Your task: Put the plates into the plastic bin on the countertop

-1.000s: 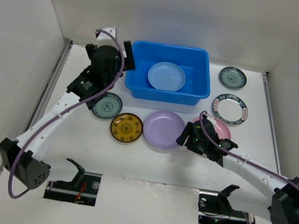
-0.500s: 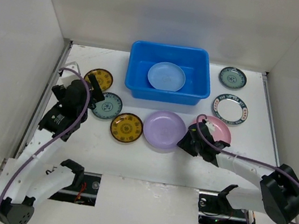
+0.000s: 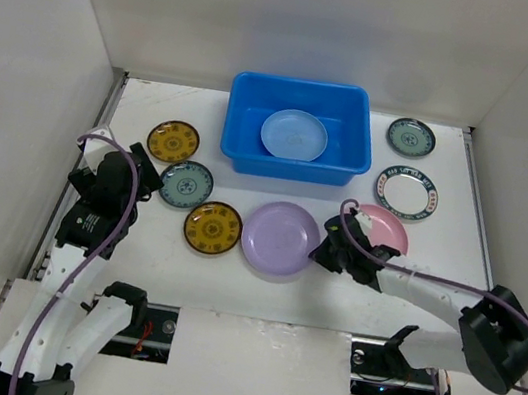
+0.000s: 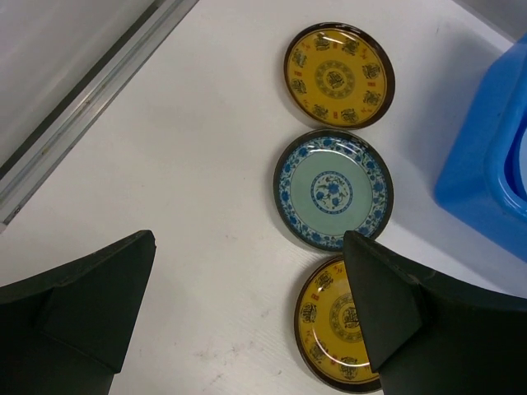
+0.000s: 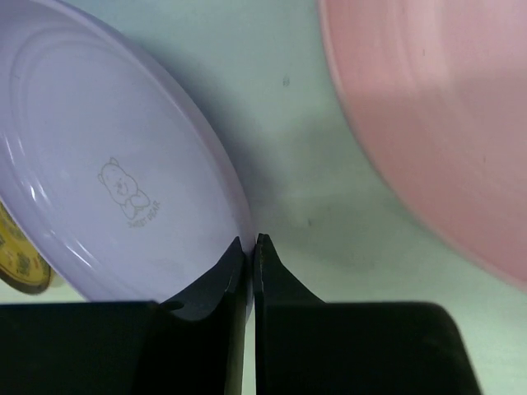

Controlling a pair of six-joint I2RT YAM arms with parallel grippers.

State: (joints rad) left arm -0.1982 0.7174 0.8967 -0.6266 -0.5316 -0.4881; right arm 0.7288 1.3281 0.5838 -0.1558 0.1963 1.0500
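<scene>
The lilac plate (image 3: pixel 280 238) goes up and outward in my right gripper next, then down onto the pale blue plate (image 3: pixel 294 134), since the blue bin stands outward of that gripper.
My right gripper (image 3: pixel 322 251) (image 5: pixel 249 240) is shut on the right rim of the lilac plate (image 3: pixel 280 238) (image 5: pixel 107 164), which lies on the countertop (image 3: pixel 259 288). The pink plate (image 3: pixel 388 225) (image 5: pixel 436 107) sits just to its right. The blue plastic bin (image 3: pixel 289 167) (image 4: pixel 494 148) holds a pale blue plate (image 3: pixel 294 134). My left gripper (image 3: pixel 146 178) (image 4: pixel 247 247) hangs open and empty over the countertop, left of a green-blue patterned plate (image 3: pixel 187 185) (image 4: pixel 333 189). Two yellow plates (image 3: pixel 174 141) (image 3: pixel 212 226) lie near it.
Two more patterned plates (image 3: pixel 411 137) (image 3: pixel 408 192) lie at the right of the bin. White walls close in the countertop on the left, back and right. A metal rail (image 4: pixel 74 123) runs along the left edge.
My left arm has drawn back from the bin to the left side. My right gripper has closed on the lilac plate's rim, and that plate and the nearer yellow one have shifted slightly left.
</scene>
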